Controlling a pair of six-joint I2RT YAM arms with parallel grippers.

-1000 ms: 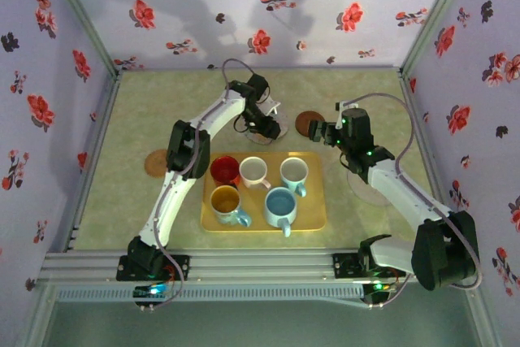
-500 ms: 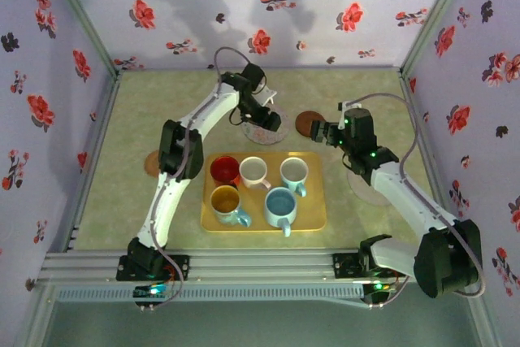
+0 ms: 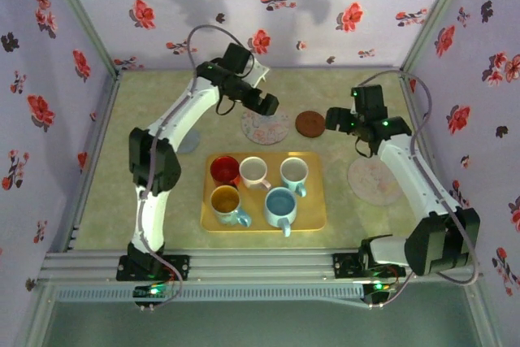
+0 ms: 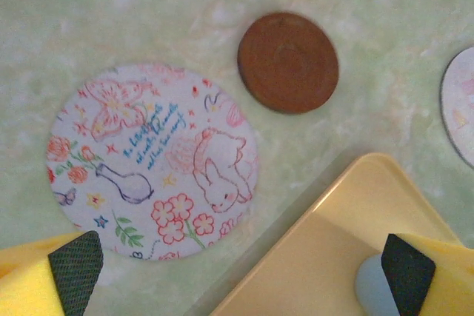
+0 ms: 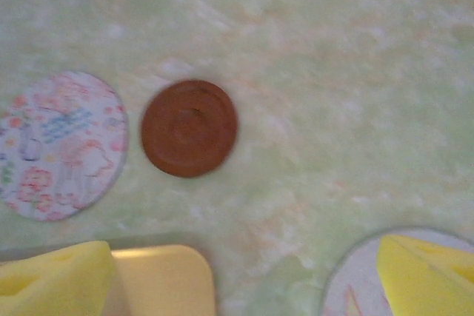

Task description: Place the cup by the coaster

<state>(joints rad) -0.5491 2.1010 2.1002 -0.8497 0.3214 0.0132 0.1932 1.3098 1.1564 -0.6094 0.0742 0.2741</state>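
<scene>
The second patterned coaster's tray-side edge point(image 5: 333, 294) is below and back from the robot's open right gripper, so the right gripper should next move back and down there to close.
Several cups stand on the yellow tray point(image 3: 313, 219): red point(image 3: 225, 170), white point(image 3: 254, 171), pale point(image 3: 293, 173), yellow point(image 3: 225, 201) and blue point(image 3: 280, 205). Behind the tray lie a round patterned coaster point(image 3: 265, 127) point(image 4: 152, 160) and a small brown coaster point(image 3: 309, 123) point(image 4: 288, 62) point(image 5: 189, 128). My left gripper point(image 3: 264, 103) point(image 4: 241, 279) hovers open over the patterned coaster's near edge and the tray's corner, nothing between its fingers. My right gripper point(image 3: 335, 117) point(image 5: 241, 286) is open and empty, just right of the brown coaster.
A second patterned coaster point(image 3: 375, 180) point(image 5: 355, 286) lies right of the tray, under the right arm. A greyish disc point(image 3: 188, 142) sits left of the tray beside the left arm. Floral walls close in the back and both sides.
The left gripper opened, rose off the patterned coaster and drew back; that coaster now lies flat. The right gripper shifted slightly back and right.
</scene>
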